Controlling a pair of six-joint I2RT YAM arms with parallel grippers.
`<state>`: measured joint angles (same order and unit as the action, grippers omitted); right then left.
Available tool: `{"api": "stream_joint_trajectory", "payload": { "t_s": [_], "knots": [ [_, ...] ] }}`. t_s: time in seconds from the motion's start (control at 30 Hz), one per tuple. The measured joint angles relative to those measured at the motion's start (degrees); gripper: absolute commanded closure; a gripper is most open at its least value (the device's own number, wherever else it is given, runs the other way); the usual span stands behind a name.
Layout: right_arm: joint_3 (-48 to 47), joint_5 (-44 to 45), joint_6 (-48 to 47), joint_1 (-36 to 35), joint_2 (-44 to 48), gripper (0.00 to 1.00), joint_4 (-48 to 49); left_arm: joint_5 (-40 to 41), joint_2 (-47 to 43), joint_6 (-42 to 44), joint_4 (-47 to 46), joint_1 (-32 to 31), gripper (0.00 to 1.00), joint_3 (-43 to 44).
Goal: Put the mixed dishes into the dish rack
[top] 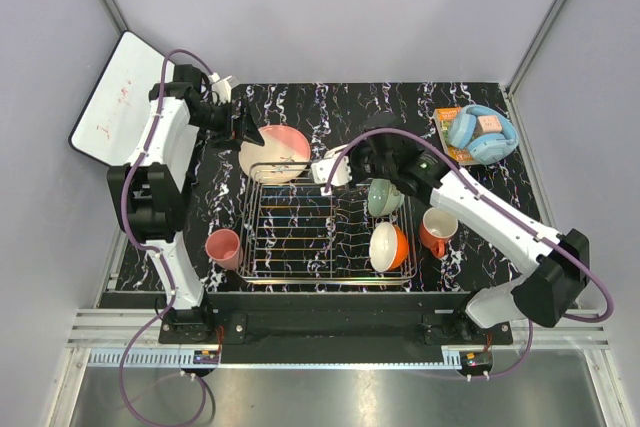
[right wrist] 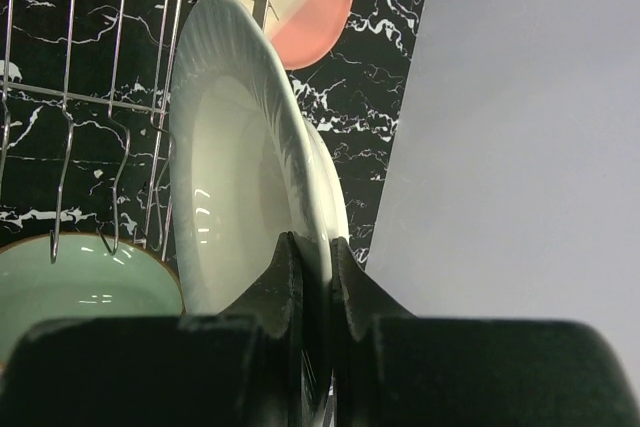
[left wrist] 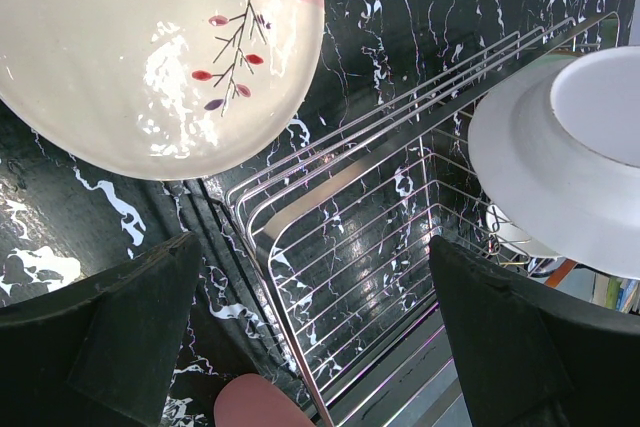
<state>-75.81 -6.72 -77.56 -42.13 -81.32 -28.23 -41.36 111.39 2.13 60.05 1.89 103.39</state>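
The white plate (top: 333, 169) is still on edge above the rack's far wires, so my right gripper lowers between them beside the mint-green bowl and opens next.
The dish rack (top: 300, 237) stands mid-table. My right gripper (top: 350, 163) is shut on the rim of the white plate (top: 333, 169) and holds it on edge over the rack's far side; in the right wrist view the fingers (right wrist: 300, 267) pinch the plate (right wrist: 240, 167). The mint-green bowl (top: 385, 197) and the orange bowl (top: 388, 247) sit in the rack. The pink plate (top: 275, 152) lies just behind the rack's far-left corner. My left gripper (top: 248, 131) is open and empty above its left edge. The pink cup (top: 223, 247) stands left of the rack, the orange mug (top: 437, 230) right of it.
Light-blue headphones (top: 482, 132) lie on a book at the far right. A white board (top: 115, 97) leans at the far left. In the left wrist view the rack corner (left wrist: 300, 207), pink plate (left wrist: 150, 57), white plate (left wrist: 570, 157) and cup rim (left wrist: 260, 407) show.
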Motion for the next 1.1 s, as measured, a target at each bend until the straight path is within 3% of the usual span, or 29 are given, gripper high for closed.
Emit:
{"api": "stream_joint_trajectory", "payload": {
  "t_s": [0.73, 1.1],
  "knots": [
    [0.11, -4.83, 2.27, 3.96, -3.85, 1.0, 3.85, -0.04, 0.22, 0.0, 0.0, -0.02, 0.01, 0.0],
    [8.2, -4.9, 6.82, 4.39, 0.02, 1.0, 11.82, -0.42, 1.09, -0.07, -0.17, 0.0, 0.01, 0.44]
  ]
}}
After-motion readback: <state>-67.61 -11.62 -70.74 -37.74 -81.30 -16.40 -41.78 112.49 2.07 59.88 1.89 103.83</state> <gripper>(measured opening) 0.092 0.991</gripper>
